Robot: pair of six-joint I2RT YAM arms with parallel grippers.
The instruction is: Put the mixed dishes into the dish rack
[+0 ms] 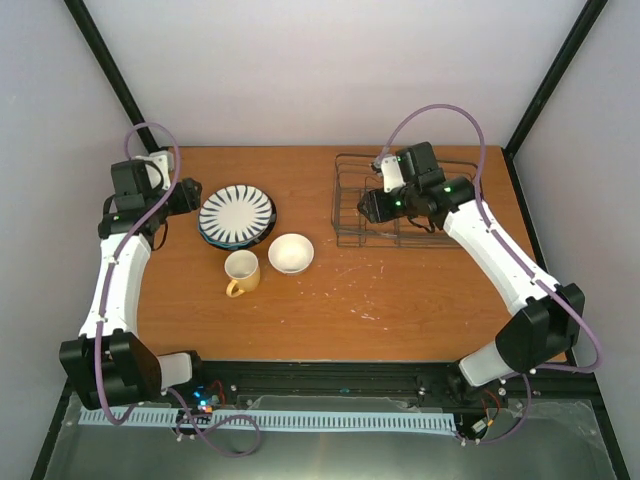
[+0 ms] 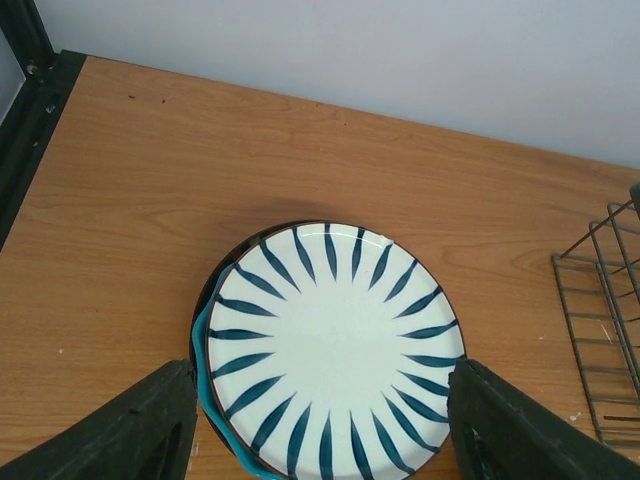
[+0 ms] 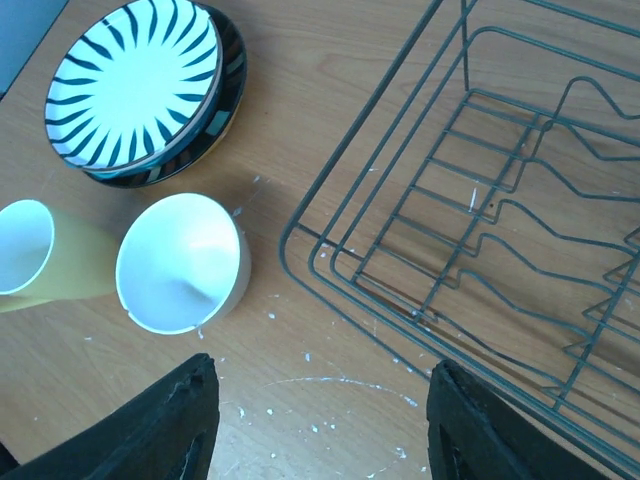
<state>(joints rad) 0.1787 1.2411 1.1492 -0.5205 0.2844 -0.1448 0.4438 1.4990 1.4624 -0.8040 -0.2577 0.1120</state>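
The right gripper goes left in the top view next and down over the white bowl's rim nearest the rack, since bare wood leaves room at that rim.
A white plate with dark radial stripes (image 2: 330, 340) tops a stack at the table's left (image 1: 237, 213), over a teal plate (image 2: 203, 375) and a dark-rimmed one (image 3: 222, 110). My left gripper (image 2: 320, 405) hangs open above the stack's near side, one finger (image 2: 150, 425) off each edge. A small white bowl (image 3: 180, 262) and a pale yellow mug (image 3: 45, 262) stand upright beside each other in front of the stack. The dark wire dish rack (image 3: 480, 200) sits at the back right with nothing in it. My right gripper (image 3: 315, 400) is open over bare wood by the rack's left corner.
White specks and a faint scratch mark the wood (image 3: 330, 385) under the right gripper. Black frame posts (image 1: 110, 75) rise at both back corners, and a white wall closes off the back. The right arm (image 1: 490, 245) reaches over the rack's right side.
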